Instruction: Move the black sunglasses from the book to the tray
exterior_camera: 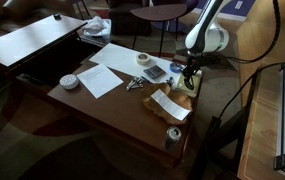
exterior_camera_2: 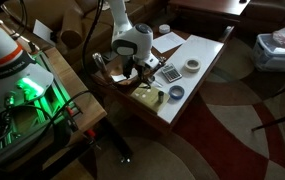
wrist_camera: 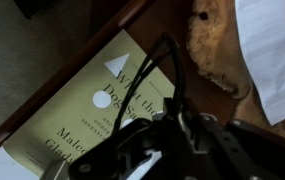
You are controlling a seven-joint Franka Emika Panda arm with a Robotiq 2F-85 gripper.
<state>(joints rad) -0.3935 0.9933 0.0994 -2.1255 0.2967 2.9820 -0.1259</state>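
Next, my gripper rises outward over the tray, lowers toward the white paper's far end (wrist_camera: 277,103) and releases the black sunglasses (wrist_camera: 179,90), since they hang over the book.
In the wrist view, a yellow-green book (wrist_camera: 72,110) lies on the wooden table. The black sunglasses (wrist_camera: 179,90) are at my gripper (wrist_camera: 182,140), their thin black arms looping up over the book cover. The jaws look closed on the frame. A brown wooden tray (wrist_camera: 214,45) with a white paper on it lies just beyond the book. In both exterior views my gripper (exterior_camera: 187,72) (exterior_camera_2: 132,68) hangs low over the table's edge beside the tray (exterior_camera: 185,99) (exterior_camera_2: 147,97).
On the table are white paper sheets (exterior_camera: 102,78), a tape roll (exterior_camera: 143,59), a calculator (exterior_camera: 156,72), a silvery metallic object (exterior_camera: 134,83), a round white device (exterior_camera: 70,81) and a small can (exterior_camera: 174,134). The table edge drops off right next to the book.
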